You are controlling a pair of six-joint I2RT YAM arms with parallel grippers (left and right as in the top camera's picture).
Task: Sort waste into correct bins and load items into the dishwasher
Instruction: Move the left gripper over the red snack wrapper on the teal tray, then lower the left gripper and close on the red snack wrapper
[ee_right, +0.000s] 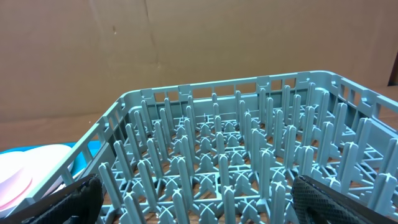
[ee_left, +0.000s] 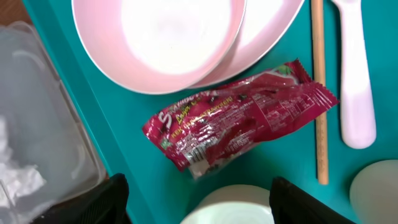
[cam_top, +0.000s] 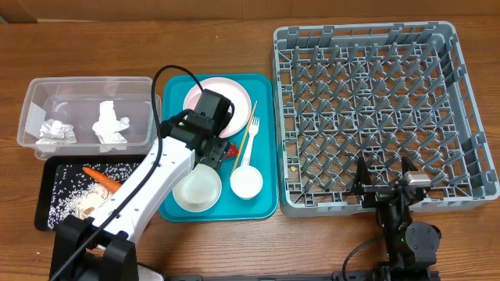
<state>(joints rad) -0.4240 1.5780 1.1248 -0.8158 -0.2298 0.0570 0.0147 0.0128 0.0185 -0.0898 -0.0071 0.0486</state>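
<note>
The shiny red snack wrapper lies below my left gripper, so my left gripper will next lower its open fingers onto the near long edge (ee_left: 231, 148), clear of bowl and chopstick.
My left gripper (cam_top: 215, 147) is open and empty above the teal tray, with the shiny red snack wrapper (ee_left: 239, 118) just ahead of its fingers (ee_left: 199, 208). A pale pink bowl (ee_left: 161, 37) sits in the pale pink plate (ee_left: 273, 25) beyond the wrapper. The chopstick (ee_left: 320, 93) and white fork (ee_left: 357, 81) lie to its right. A white bowl (cam_top: 197, 189) and the small cup (cam_top: 246, 182) stand at the tray's front. My right gripper (cam_top: 384, 181) is open and empty at the front edge of the grey dish rack (cam_top: 375, 101), which holds nothing.
The clear tub (cam_top: 47, 90) at the far left holds crumpled napkins (cam_top: 109, 125). The black tray (cam_top: 47, 187) in front of it holds a carrot (cam_top: 100, 176) and beige crumbs (cam_top: 82, 203). The teal tray (cam_top: 266, 204) lies between the bins and the rack.
</note>
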